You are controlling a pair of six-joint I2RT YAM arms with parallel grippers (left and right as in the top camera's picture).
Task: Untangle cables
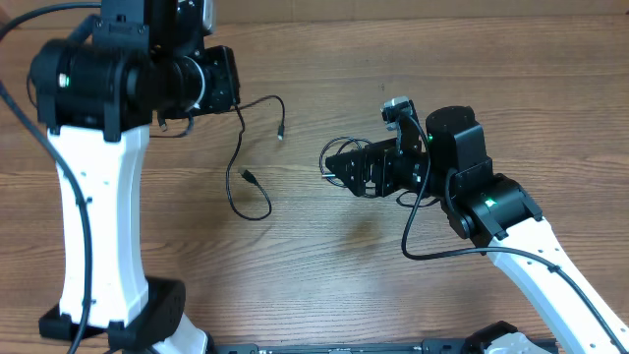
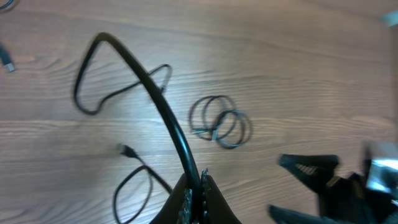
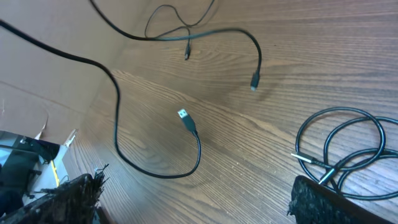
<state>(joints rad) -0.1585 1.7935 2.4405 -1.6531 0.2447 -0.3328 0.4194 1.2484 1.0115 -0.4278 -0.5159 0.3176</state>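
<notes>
My left gripper holds the long cable (image 1: 236, 157) and will next go down to the left in the overhead view and let go of it, because there is room on the wood there, away from the coiled cable.
A long thin black cable (image 1: 236, 157) runs from my left gripper (image 1: 228, 90) down into a loop on the wooden table, with small plug ends lying near its middle. In the left wrist view the jaws (image 2: 198, 190) are shut on this cable (image 2: 134, 62). A second thin cable lies coiled in small rings (image 1: 339, 155); it also shows in the left wrist view (image 2: 221, 121) and the right wrist view (image 3: 348, 152). My right gripper (image 1: 346, 169) is open well above the table, its right finger beside the coil; its jaws (image 3: 199, 186) are empty. The long cable's USB plug (image 3: 183, 115) lies ahead of them.
The left arm's white column (image 1: 98, 216) stands at the table's left. The right arm (image 1: 491, 206) reaches in from the lower right with its own thicker black cable. A paler board (image 3: 37, 93) borders the table at the left of the right wrist view.
</notes>
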